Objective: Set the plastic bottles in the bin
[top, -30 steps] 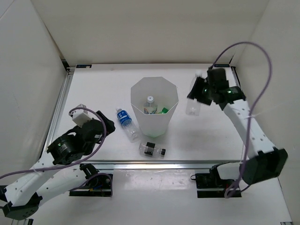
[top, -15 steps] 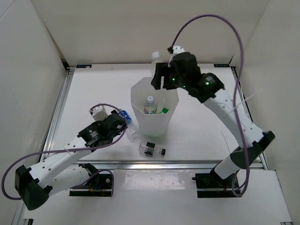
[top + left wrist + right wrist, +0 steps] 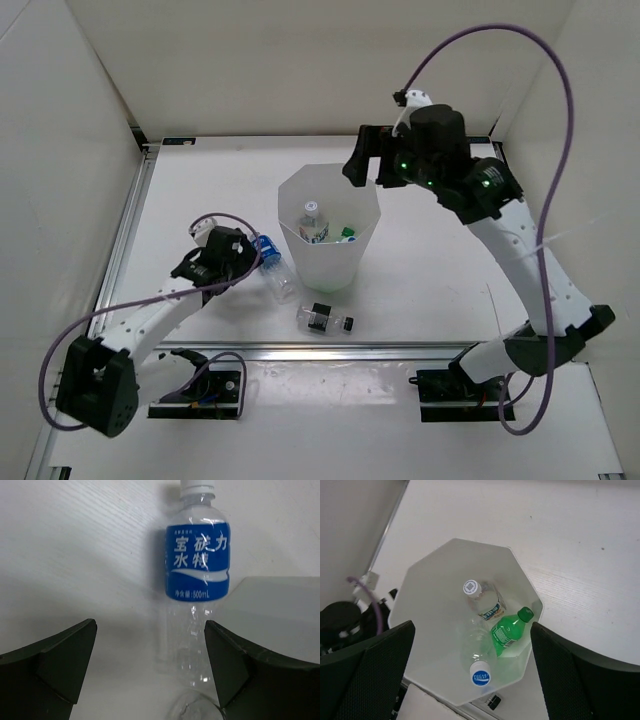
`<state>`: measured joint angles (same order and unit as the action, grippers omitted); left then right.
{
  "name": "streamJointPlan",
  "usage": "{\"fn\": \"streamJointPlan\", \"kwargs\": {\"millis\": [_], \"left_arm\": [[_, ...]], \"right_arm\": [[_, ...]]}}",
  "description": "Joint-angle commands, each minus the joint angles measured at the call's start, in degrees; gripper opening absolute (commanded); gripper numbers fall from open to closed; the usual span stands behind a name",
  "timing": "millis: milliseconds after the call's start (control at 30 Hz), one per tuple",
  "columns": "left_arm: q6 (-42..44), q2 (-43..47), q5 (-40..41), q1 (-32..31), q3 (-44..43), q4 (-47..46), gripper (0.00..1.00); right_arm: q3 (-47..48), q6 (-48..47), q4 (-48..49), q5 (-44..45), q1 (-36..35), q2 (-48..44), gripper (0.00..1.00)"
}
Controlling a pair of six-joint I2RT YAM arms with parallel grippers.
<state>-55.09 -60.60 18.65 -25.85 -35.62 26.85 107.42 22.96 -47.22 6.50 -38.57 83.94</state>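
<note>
I will move my left gripper outward and down, toward the bin (image 3: 330, 272), to close around the bottle's blue label (image 3: 268, 250), because the label is below and beyond my open fingers.
The bin (image 3: 330, 272) stands mid-table, its octagonal rim (image 3: 420, 580) filling the right wrist view. Inside lie a green bottle (image 3: 507, 632), a clear labelled bottle (image 3: 485, 602) and a plain clear bottle (image 3: 481, 672). My right gripper (image 3: 368, 170) hangs open and empty above the bin's far rim, also seen as the right gripper (image 3: 472, 645). A blue-labelled bottle (image 3: 270, 258) lies left of the bin. My left gripper (image 3: 150, 645) is open over that bottle (image 3: 197, 560), whose clear lower body sits just inside the right finger. A black-labelled bottle (image 3: 325, 320) lies in front of the bin.
White enclosure walls close in the back and both sides. A metal rail (image 3: 330, 352) runs along the near edge and another down the left side. The bin's wall (image 3: 280, 605) stands just right of the blue-labelled bottle. Purple cables loop above both arms.
My right gripper carried the plain clear bottle from right of the bin to above it and opened; the bottle now lies inside. My left arm reached forward to the blue-labelled bottle.
</note>
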Motion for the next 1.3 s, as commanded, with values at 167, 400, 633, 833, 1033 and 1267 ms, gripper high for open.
{"fn": "streamJointPlan", "kwargs": {"millis": [167, 400, 633, 833, 1033, 1267], "left_arm": [[12.81, -17.59, -23.46, 11.34, -12.52, -12.79, 1.00], [15.63, -29.56, -30.16, 11.34, -19.31, -12.79, 1.00], [15.63, -33.97, -32.28, 11.34, -18.70, -12.79, 1.00], [16.42, -36.43, -40.26, 13.10, -18.09, -12.79, 0.71], [15.11, -24.60, -36.42, 17.65, -11.68, -10.95, 0.27], [17.20, -1.47, -22.09, 21.28, -21.84, 1.00, 0.31]], "right_arm": [[-0.70, -1.43, -3.14, -5.36, 2.97, -5.27, 1.00], [-1.77, -0.90, -3.14, -6.50, 4.90, -5.28, 1.00], [-2.91, -1.43, -3.67, -4.75, 6.05, -6.42, 1.00], [-3.97, -1.43, -3.67, -4.13, 6.05, -7.04, 1.00], [-3.45, -1.43, -3.67, -3.61, 6.05, -6.51, 1.00], [-3.44, 0.51, -3.67, -5.18, 7.80, -5.46, 1.00]]}}
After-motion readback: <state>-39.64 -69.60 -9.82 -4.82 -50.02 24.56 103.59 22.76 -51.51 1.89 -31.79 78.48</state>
